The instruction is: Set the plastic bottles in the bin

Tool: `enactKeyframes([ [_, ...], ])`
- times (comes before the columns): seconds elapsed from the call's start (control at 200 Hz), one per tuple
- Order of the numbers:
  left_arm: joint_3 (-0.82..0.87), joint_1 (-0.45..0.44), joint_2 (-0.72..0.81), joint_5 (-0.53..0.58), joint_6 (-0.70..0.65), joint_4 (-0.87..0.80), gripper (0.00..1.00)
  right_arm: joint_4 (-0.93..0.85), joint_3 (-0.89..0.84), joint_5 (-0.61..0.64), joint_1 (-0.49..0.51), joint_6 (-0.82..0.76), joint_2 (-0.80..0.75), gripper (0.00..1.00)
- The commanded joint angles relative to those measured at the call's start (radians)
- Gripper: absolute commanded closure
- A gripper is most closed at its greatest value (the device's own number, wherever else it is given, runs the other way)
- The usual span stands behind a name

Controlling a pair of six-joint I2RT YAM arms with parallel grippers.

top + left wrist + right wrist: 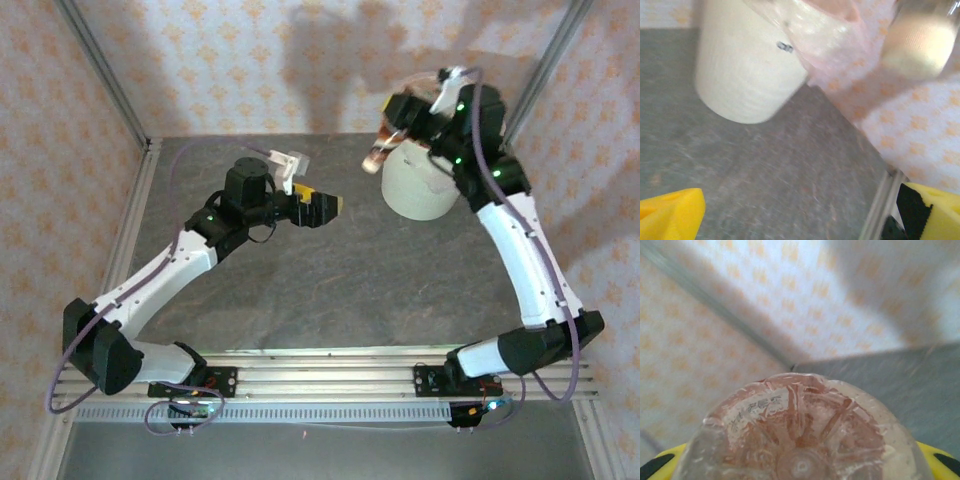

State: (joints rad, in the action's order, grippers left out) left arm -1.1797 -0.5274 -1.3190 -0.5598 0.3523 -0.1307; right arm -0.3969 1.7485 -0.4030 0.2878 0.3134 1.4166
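The bottle's end sticks out past the bin's rim, so my right gripper should next swing outward over the bin's opening and turn the bottle inside the bin's rim to release it.
The bin is a round white bucket at the back right of the grey table; in the left wrist view the bin stands ahead with its clear liner bag hanging over the rim. My right gripper is raised by the bin's left rim, shut on a clear plastic bottle with reddish-brown contents. The bottle's ribbed base sits between the yellow fingers of the right gripper. The same bottle hangs blurred above. My left gripper stands open with nothing in it, left of the bin.
Patterned walls close the back and sides, with metal frame posts at the corners. A metal strip runs along the table's edge by the wall. The arm bases sit on rails at the near edge.
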Motion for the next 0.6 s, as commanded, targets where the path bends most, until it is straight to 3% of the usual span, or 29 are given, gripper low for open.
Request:
enactKeyframes([
  [0.0, 0.02, 0.01, 0.054, 0.202, 0.024, -0.051, 0.0, -0.126, 0.13, 0.198, -0.062, -0.152, 0.074, 0.61],
  [0.195, 0.052, 0.019, 0.061, 0.336, 0.059, -0.087, 0.0, -0.153, 0.324, 0.314, -0.13, -0.287, 0.238, 0.6],
  [0.385, 0.05, 0.029, 0.039, 0.396, 0.07, -0.119, 0.0, -0.387, 0.588, 0.154, -0.167, -0.513, 0.462, 0.59],
  [0.595, 0.055, 0.035, 0.007, 0.401, 0.084, -0.127, 0.0, -0.635, 0.858, 0.135, -0.167, -0.665, 0.647, 0.56],
])
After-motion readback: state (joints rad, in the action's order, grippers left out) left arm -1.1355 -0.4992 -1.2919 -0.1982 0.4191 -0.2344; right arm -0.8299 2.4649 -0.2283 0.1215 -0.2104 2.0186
